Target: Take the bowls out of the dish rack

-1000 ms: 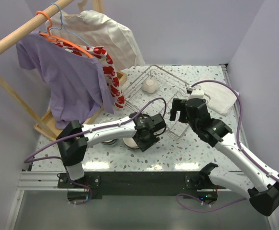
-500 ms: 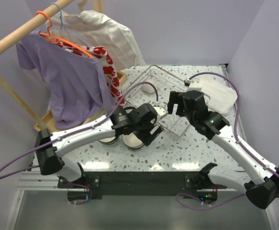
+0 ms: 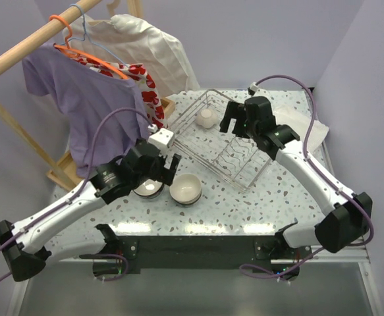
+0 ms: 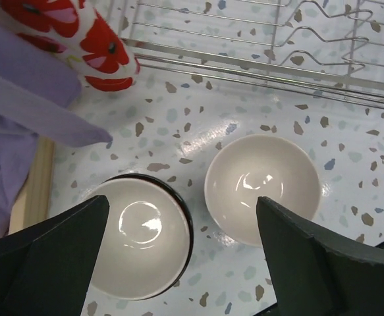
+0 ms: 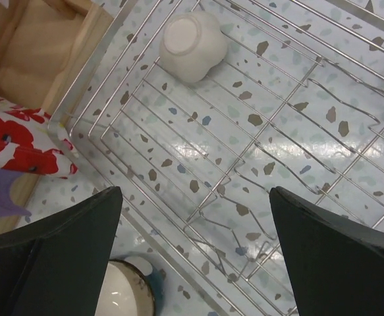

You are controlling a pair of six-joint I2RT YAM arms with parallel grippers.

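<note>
The cream bowl is the only bowl still in the rack [image 3: 228, 146], so I should move my right gripper down and to the left in the top view, turning it, around the cream bowl's side [image 3: 207, 118].
The silver wire dish rack [image 3: 228, 146] [image 5: 257, 131] [image 4: 264, 59] holds one cream bowl [image 3: 207, 117] [image 5: 190, 45], upside down in the far left corner. Two more bowls stand upright on the table in front of the rack. One is pale [image 3: 186, 188] [image 4: 263, 188] and the other dark-rimmed [image 3: 147, 189] [image 4: 139, 238]. My left gripper [image 3: 160, 169] [image 4: 182, 263] hangs open above these two, holding nothing. Over the rack, just right of the cream bowl, my right gripper [image 3: 234, 125] [image 5: 195, 257] is open and empty.
A wooden clothes rail [image 3: 27, 46] stands at the back left with a purple shirt [image 3: 99, 112] and a red-flowered cloth [image 3: 153, 99] [image 4: 80, 36] hanging close to the rack's left end. Its wooden base [image 5: 40, 39] lies beside the rack. A white cloth [image 3: 303, 135] lies right of the rack.
My left gripper has opened and drawn back to the left, leaving the pale bowl on the table. My right gripper has moved farther out over the rack, toward the cream bowl.
</note>
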